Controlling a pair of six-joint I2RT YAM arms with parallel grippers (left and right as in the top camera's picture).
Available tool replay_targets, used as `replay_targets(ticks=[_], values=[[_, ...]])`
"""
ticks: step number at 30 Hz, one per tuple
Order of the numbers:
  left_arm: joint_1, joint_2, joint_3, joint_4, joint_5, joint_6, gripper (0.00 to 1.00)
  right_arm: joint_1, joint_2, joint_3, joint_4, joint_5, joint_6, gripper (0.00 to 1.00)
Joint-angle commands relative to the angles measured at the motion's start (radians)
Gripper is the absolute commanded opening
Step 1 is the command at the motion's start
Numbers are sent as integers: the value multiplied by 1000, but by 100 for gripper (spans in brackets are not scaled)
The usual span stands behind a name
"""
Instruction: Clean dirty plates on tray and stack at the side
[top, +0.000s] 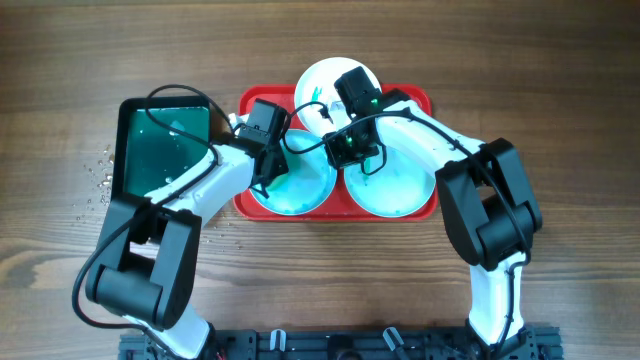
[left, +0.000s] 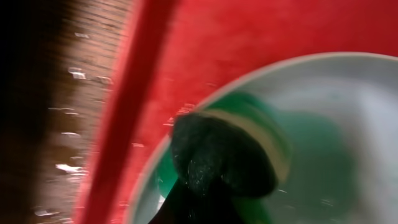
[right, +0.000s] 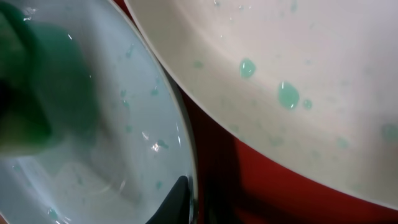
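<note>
I need to lift my right gripper next, move it to the right in the overhead view and lower it to let go of the plate beside the red tray (top: 420, 100), because the tabletop is bare there.
The red tray (top: 420, 100) holds three dirty plates. The white plate (top: 322, 82) is at the back, with teal drops showing on the white plate (right: 292, 74) in the right wrist view. One turquoise plate (top: 300, 192) lies front left and another turquoise plate (top: 395, 190) front right. My left gripper (top: 270, 165) is over the front left plate, shut on a dark green sponge (left: 224, 155) that presses on the plate's wet inside (left: 348, 124). My right gripper (top: 347, 150) is shut on that plate's rim (right: 185, 149); one dark finger (right: 177, 199) shows inside the rim.
A smaller dark green tray (top: 165, 140) with a black rim lies left of the red tray, under the left arm. Water drops (top: 100, 175) dot the wooden table to its left. The red tray's raised rim (left: 130, 106) runs close by the sponge.
</note>
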Motion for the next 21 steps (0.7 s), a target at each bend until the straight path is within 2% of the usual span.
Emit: replay_targets(ticks=[1,4,7,12,18,21], values=[[19,-21,-39,-29,-237,2,4,0,21,-7,-10,16,-21,10],[19,-97,-39,-29,-202,2,4,0,21,-7,-11,16,-21,10],[19,-166,-39,-16,-32,2,4,0,21,-7,-10,16,-21,10],[11,-143,-39,48,333,2,4,0,21,-7,-10,15,-18,10],[-24,-35,-39,64,350,2,4,0,21,-7,-7,15,-19,10],[-24,21,-40,48,253,2,4,0,21,-7,-8,15,-18,10]])
